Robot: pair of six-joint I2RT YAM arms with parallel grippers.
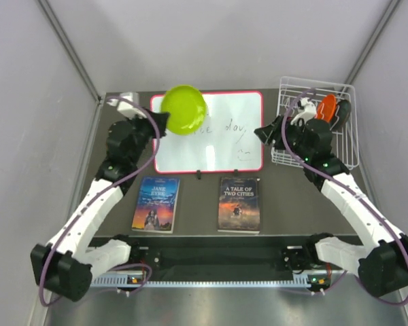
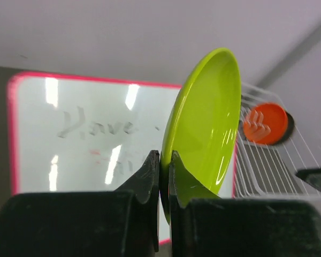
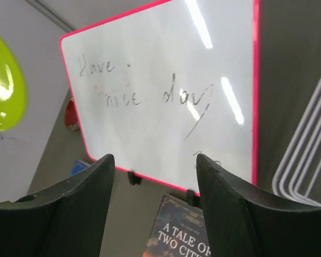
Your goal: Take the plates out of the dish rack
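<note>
My left gripper will next move down toward the red rounded thing, which is below it to its left in the top view, while the plate is still above the whiteboard [image 1: 224,139].
My left gripper [image 1: 164,122] is shut on the rim of the lime green plate [image 1: 184,109] and holds it on edge in front of the upper left part of the whiteboard [image 1: 224,139]. In the left wrist view the fingers [image 2: 150,174] pinch the plate [image 2: 208,120]. The white wire dish rack [image 1: 351,151] stands at the far right. An orange plate [image 1: 326,107] and a dark plate [image 1: 343,113] stand in it, and both show in the left wrist view [image 2: 265,123]. My right gripper [image 1: 262,132] is open and empty, beside the rack's left side, in front of the whiteboard's right edge.
The red-framed whiteboard stands upright at the back middle. Two books lie in front of it, "Jane Eyre" [image 1: 156,204] and "A Tale of Two Cities" [image 1: 239,204]. A red rounded thing [image 3: 70,115] peeks out by the whiteboard's left edge. Grey walls close in on both sides.
</note>
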